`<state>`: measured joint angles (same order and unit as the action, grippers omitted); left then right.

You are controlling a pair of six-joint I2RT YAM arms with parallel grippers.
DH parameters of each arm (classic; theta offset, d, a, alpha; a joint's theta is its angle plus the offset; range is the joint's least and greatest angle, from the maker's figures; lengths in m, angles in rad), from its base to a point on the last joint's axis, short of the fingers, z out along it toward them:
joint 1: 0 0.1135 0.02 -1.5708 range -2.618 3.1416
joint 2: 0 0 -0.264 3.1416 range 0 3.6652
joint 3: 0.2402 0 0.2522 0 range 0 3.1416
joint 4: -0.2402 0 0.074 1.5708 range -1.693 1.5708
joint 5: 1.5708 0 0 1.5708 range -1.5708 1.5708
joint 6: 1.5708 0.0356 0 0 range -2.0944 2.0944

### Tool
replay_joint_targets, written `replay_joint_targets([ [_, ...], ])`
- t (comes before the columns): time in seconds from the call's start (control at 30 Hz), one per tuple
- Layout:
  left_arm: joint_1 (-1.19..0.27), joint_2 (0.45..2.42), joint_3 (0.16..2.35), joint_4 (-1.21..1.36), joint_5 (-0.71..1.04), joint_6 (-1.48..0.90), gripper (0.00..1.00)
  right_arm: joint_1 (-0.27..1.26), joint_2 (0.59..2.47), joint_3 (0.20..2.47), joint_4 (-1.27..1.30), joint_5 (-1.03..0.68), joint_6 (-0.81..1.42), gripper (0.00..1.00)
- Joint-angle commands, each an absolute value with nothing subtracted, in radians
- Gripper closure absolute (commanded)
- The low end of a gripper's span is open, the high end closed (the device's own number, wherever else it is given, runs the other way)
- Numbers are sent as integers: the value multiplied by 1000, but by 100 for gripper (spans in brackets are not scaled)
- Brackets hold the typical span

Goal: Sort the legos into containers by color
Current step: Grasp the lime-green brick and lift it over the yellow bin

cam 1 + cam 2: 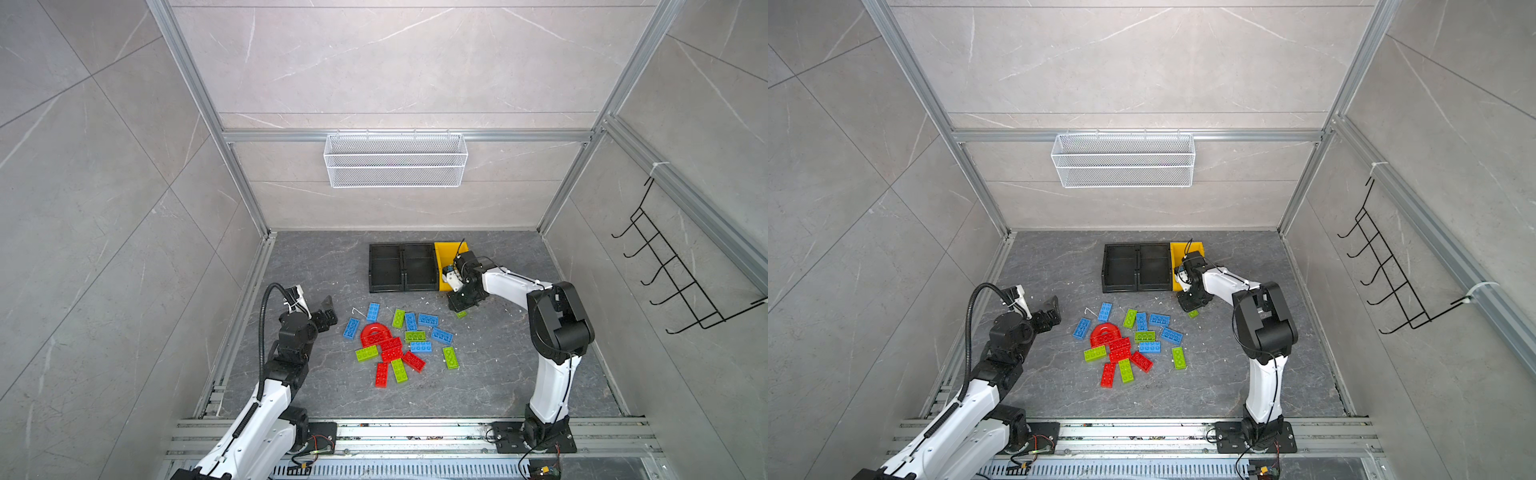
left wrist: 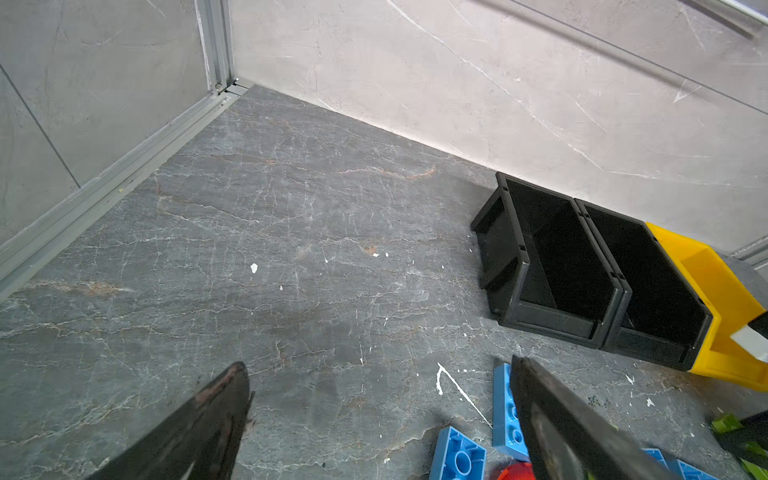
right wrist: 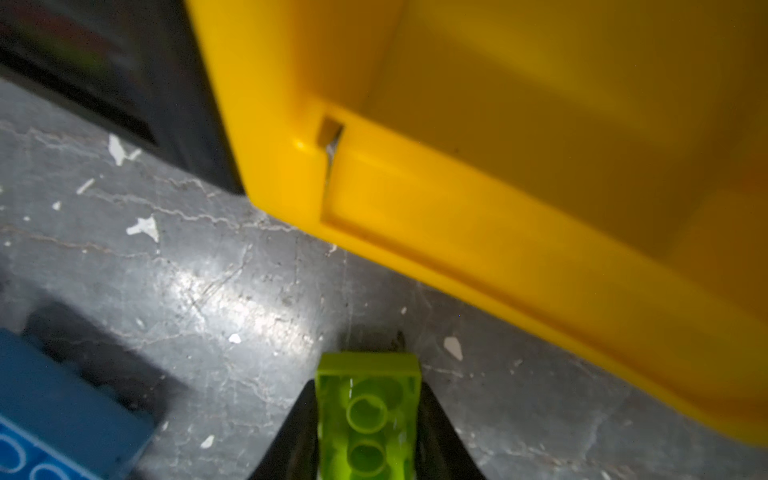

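Observation:
The green lego needs to be released over the inside of the bin, so my right gripper should go up and move outward next.
Red, blue and lime green legos (image 1: 392, 343) (image 1: 1127, 345) lie scattered mid-floor, a red arch piece (image 1: 374, 331) among them. The containers stand behind them in a row: two black bins (image 1: 386, 247) (image 2: 552, 322) and a yellow one (image 1: 448, 252) (image 3: 457, 216). In front of the yellow bin, my right gripper (image 1: 460, 308) (image 3: 368, 390) is shut on a green lego (image 3: 368, 415) (image 1: 461, 314), held underside up, low over the floor. My left gripper (image 1: 329, 312) (image 2: 379, 363) is open and holds nothing, left of the pile beside two blue legos (image 2: 505, 411).
A white wire basket (image 1: 395, 160) hangs on the back wall. A black hook rack (image 1: 681, 274) is on the right wall. Aluminium rails edge the floor. White chips and a thin white strip (image 2: 453, 386) litter the floor near the bins.

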<state>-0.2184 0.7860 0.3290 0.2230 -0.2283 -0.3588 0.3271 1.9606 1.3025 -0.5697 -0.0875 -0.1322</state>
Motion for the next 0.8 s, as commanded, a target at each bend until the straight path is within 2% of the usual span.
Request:
replay_joint_targets([
  [0.0,-220,773,365,234,-259,-347,0,340,1911,1236,-535,-114,-82,67],
  [0.37,-221,776,364,242,-242,-347,0,322,1758,1201,-477,-191,17,81],
  [0.57,-220,781,364,246,-234,-345,0,281,1717,1270,-479,-249,74,82],
  [0.77,-221,802,362,262,-212,-352,0,252,1823,1432,-445,-190,110,81],
])
